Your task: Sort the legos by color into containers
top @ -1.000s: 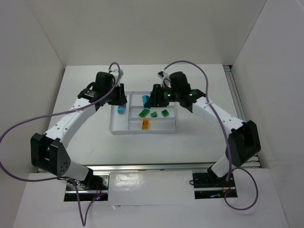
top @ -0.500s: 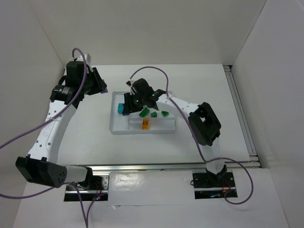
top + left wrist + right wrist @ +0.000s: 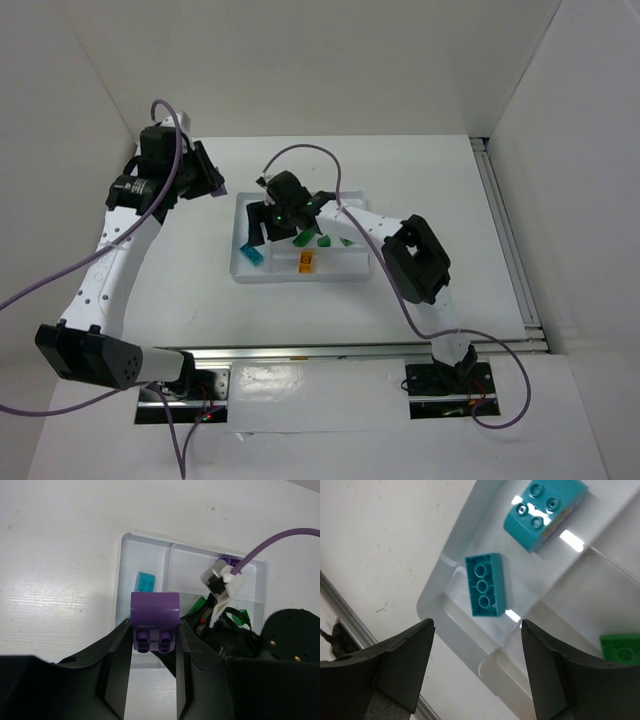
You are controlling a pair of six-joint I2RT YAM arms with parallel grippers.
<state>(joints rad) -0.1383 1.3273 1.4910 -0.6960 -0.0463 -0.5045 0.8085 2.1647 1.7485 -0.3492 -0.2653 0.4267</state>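
Note:
The tray's far strip [image 3: 193,572], with its purple lego, lies below my left gripper and to its right in the top view: I will cross over, lower and release.
My left gripper [image 3: 154,626] is shut on a purple lego [image 3: 155,611] and hangs over the table left of the white tray [image 3: 120,575]; from above it [image 3: 204,180] is near the table's back left. My right gripper [image 3: 477,625] stands open over the tray's long left compartment [image 3: 432,602], nothing between its fingers. Below it lie two teal legos, one with its underside up [image 3: 486,584] and one with its studs up [image 3: 544,507]. The top view shows one teal lego [image 3: 252,255], green legos [image 3: 303,238] and an orange one [image 3: 306,262] in the strips.
A second purple lego [image 3: 227,560] lies in the tray's far strip. The right arm's forearm [image 3: 420,258] reaches over the tray's right end. White walls close in the table at the back and both sides.
The left arm drew back to the left with the purple lego. The right arm swung across to the tray's left compartment, its gripper opened, and a teal lego now lies loose there.

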